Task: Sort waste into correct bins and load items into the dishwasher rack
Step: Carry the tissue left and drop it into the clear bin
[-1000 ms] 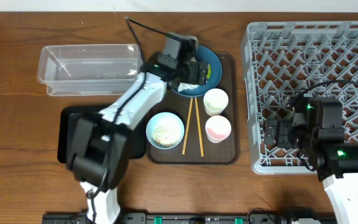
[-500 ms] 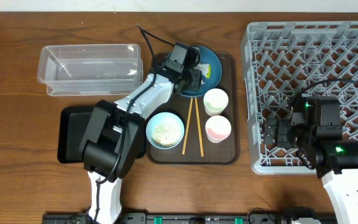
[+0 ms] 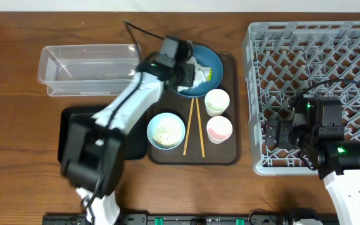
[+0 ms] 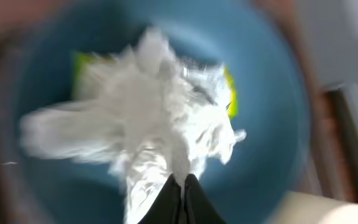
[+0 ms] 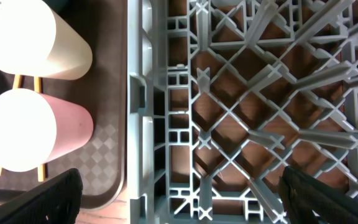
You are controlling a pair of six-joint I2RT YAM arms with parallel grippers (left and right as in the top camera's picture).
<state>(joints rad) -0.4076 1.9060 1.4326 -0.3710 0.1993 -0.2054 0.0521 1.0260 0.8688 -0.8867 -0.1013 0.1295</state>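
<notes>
My left gripper lifts the tissue next, carries it left in the overhead view over to the empty clear plastic tub [image 3: 104, 72] and releases it there.
My left gripper [image 3: 184, 73] is shut on the crumpled white tissue [image 4: 160, 106], its dark fingertips pinching the near end just above the dark blue dish [image 3: 213, 61]. A yellow-green wrapper [image 4: 230, 87] peeks out from the tissue's far side. The white bowl [image 3: 165, 130] holds rice-like grains. A cream-white cup [image 3: 217, 101], a pink cup [image 3: 219, 129] and two chopsticks [image 3: 194, 128] lie on the brown tray [image 3: 229, 153]. My right gripper [image 5: 182, 186] stands open over the front-left corner of the grey dishwasher rack [image 5: 229, 112], holding nothing.
A clear plastic tub [image 3: 89, 69] stands left of the dish. A black tray [image 3: 137, 145] lies in front of it, partly under my left arm. The rack [image 3: 317, 62] fills the right side, its edge next to the brown tray and cups [image 5: 36, 130].
My left jaws have shut on the tissue, and the wrist has shifted slightly left over the dish. The right arm has not moved.
</notes>
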